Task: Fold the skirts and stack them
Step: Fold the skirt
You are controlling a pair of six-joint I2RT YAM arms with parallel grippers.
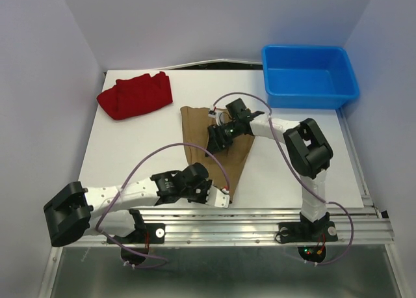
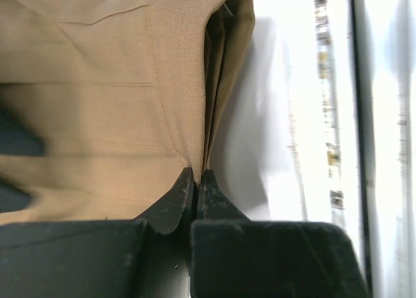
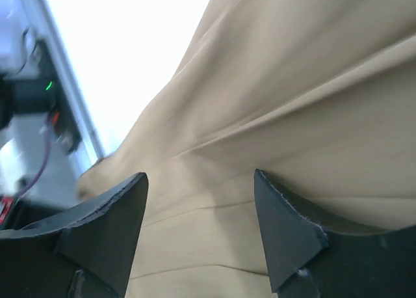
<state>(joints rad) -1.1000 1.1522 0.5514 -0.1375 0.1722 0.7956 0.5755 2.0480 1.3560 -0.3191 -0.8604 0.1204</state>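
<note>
My left gripper will next carry the held edge of the skirt outward from the metal bar, to the far edge of the tan skirt, and let it go there, because the skirt lies lengthwise.
The tan-brown skirt (image 1: 195, 123) lies lengthwise in the middle of the table, with creases running along it. My left gripper (image 1: 220, 195) is at its near end, shut on the folded edge of the cloth (image 2: 195, 116), where several layers meet at the fingertips (image 2: 197, 176). My right gripper (image 1: 212, 146) is open just above the middle of the tan skirt (image 3: 292, 83), with cloth between and under its fingers (image 3: 279, 213) and nothing gripped. The deep red skirt (image 1: 136, 95) lies bunched at the far left.
A blue plastic bin (image 1: 309, 75) stands at the far right corner. The metal rail (image 1: 260, 215) runs along the near edge, just beside my left gripper. White walls close in the table on the left, back and right.
</note>
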